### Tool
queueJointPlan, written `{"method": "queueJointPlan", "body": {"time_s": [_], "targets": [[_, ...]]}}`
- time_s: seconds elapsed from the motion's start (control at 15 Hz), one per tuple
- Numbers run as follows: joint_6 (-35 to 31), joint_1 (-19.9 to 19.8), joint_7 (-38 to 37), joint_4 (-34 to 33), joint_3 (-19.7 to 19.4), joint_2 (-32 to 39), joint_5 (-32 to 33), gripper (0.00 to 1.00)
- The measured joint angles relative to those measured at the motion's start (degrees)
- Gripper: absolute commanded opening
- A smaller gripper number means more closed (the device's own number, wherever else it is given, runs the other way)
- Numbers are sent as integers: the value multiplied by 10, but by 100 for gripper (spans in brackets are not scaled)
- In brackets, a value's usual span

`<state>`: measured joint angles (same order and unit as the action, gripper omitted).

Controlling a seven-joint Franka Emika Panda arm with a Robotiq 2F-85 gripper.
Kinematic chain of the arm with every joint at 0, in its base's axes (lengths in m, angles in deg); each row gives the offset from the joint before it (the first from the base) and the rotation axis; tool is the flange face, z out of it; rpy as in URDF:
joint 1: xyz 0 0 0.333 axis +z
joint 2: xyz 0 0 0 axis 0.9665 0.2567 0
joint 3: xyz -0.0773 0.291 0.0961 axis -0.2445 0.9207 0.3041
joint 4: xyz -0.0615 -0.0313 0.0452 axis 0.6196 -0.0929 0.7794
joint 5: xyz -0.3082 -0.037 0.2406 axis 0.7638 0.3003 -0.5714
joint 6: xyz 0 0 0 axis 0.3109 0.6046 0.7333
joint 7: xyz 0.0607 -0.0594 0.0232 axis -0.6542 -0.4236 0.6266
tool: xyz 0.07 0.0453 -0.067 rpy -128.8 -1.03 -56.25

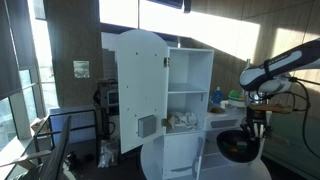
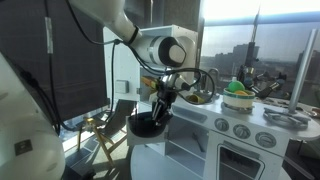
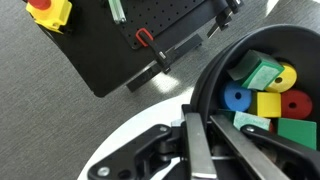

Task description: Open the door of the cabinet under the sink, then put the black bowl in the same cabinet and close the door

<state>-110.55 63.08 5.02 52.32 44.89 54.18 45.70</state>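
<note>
My gripper holds the black bowl (image 2: 145, 126) by the bowl's rim, and the bowl still hangs outside, so I will carry it outward into the open cabinet under the sink (image 2: 187, 137) and let go of its rim there.
My gripper (image 3: 197, 118) is shut on the rim of the black bowl (image 3: 290, 45), which holds several coloured blocks in green, yellow, blue and red. In both exterior views the bowl (image 1: 237, 146) (image 2: 145, 126) hangs from the gripper (image 1: 257, 128) (image 2: 160, 108) in the air beside the white toy kitchen (image 1: 190, 90). The low cabinet front with the small door (image 1: 185, 157) is white below the shelves. It is open. The sink side of the kitchen shows in an exterior view (image 2: 285, 118).
The tall arch-topped door (image 1: 135, 90) stands open, showing shelves with small items. A black perforated base (image 3: 130, 45) with a red and yellow button (image 3: 48, 10) lies on grey carpet below. A rounded white surface (image 3: 130, 125) lies under the gripper. Play food (image 2: 238, 92) sits on the counter.
</note>
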Motion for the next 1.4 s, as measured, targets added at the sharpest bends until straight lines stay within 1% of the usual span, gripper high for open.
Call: {"method": "queueJointPlan", "body": {"time_s": [0.47, 0.67, 1.13, 1.4], "targets": [[-166, -1, 6, 98, -1, 1, 0, 6], [-232, -5, 5, 130, -2, 5, 0, 6], [-404, -10, -4, 138, -4, 61, -15, 6], [-466, -15, -40, 136, -4, 96, -14, 5]]}}
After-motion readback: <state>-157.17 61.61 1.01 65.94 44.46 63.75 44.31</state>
